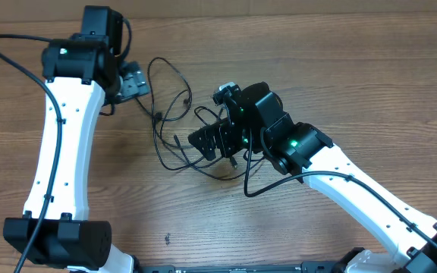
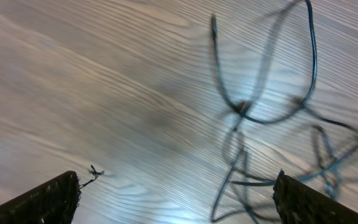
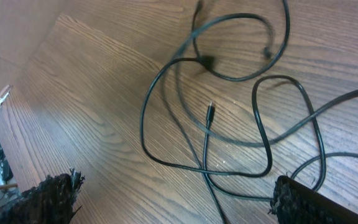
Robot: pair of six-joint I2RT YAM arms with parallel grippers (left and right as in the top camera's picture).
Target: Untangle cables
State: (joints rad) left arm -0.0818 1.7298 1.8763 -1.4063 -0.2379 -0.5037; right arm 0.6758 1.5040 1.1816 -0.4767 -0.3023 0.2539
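My right gripper should next go down and to the right in its wrist view, onto the arched cable's lower bend (image 3: 269, 160). That bend is below it on that side, on top of another cable.
The cables (image 1: 169, 106) are thin black cords lying in loose overlapping loops on the wooden table, between the two arms. My left gripper (image 1: 135, 80) hangs open just left of the loops. In the left wrist view its fingers (image 2: 48, 199) stand wide apart, and the blurred cables (image 2: 312, 56) lie ahead and to the right, with one loop near the right finger. My right gripper (image 1: 207, 142) hovers open over the right side of the tangle. In the right wrist view the cables (image 3: 263, 134) cross between its spread fingers (image 3: 316, 202), untouched, and a small plug tip (image 3: 209, 112) shows.
Thick black wires (image 1: 21, 64) fixed to the arms run along the left arm and the right arm (image 1: 279, 182). The table's edge (image 3: 36, 56) shows at the upper left of the right wrist view. A frayed thread (image 2: 94, 172) sticks off the left gripper's left finger.
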